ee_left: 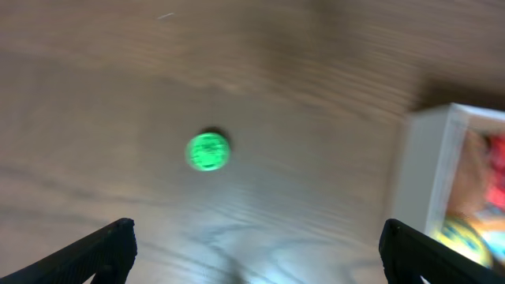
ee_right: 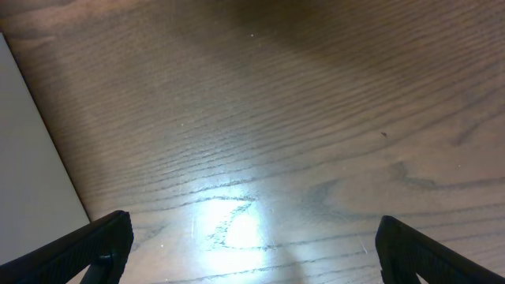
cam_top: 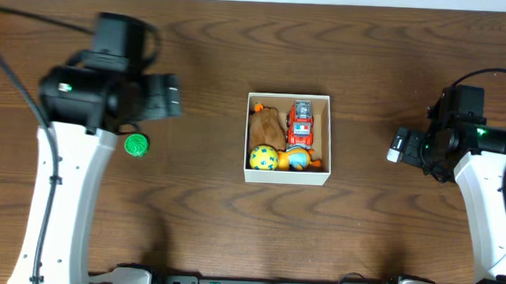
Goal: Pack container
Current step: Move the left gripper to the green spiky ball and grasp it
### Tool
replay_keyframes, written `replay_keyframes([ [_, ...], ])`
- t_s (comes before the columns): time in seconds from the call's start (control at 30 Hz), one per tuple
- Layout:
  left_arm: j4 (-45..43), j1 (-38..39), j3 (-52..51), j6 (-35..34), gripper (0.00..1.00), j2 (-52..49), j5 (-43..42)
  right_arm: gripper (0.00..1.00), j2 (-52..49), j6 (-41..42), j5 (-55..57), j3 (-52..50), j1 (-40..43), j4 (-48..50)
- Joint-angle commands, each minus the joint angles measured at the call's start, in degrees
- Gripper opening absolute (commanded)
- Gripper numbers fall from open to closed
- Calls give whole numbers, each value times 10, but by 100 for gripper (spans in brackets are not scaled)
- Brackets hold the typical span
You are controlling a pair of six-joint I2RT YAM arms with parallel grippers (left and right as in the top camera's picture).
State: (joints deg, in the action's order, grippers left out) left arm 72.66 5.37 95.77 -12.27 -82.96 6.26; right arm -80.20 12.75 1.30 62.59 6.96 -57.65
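Note:
My left gripper will go down next with its open fingers on either side of the small round green toy (cam_top: 136,145), because the toy is still outside the box.
The container (cam_top: 328,137), a small square white box, sits mid-table. It holds a brown plush toy (cam_top: 266,125), a red toy truck (cam_top: 301,122), a yellow ball (cam_top: 263,158) and a small blue-orange toy (cam_top: 298,158). A small round green toy (cam_top: 136,145) lies on the table left of the box; it also shows in the left wrist view (ee_left: 207,151), with the box's wall (ee_left: 426,166) at the right edge. My left gripper (ee_left: 256,256) is open and empty above the table, near the green toy. My right gripper (ee_right: 252,252) is open and empty over bare wood, far right of the box.
The dark wooden table (cam_top: 198,225) spreads all round the box. A pale surface (ee_right: 28,158) shows at the left edge of the right wrist view. Cables trail at the far left (cam_top: 8,63) and by the right arm.

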Motion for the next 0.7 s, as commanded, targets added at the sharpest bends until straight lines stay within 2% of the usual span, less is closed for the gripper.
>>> replay_keyframes([
  [0.0, -10, -58, -40, -12, 98, -24, 3, 99, -1, -8, 2, -1, 4, 0],
  [0.2, -109, -136, -159, -4, 98, -62, -77, 99, -1, -8, 2, -1, 4, 0],
  [0.3, -158, -154, -205, 20, 98, -91, -89, 99, -1, -8, 2, -1, 4, 0],
  [0.67, -206, -157, -215, 35, 98, -235, -89, 99, -1, -9, 2, -1, 4, -3],
])
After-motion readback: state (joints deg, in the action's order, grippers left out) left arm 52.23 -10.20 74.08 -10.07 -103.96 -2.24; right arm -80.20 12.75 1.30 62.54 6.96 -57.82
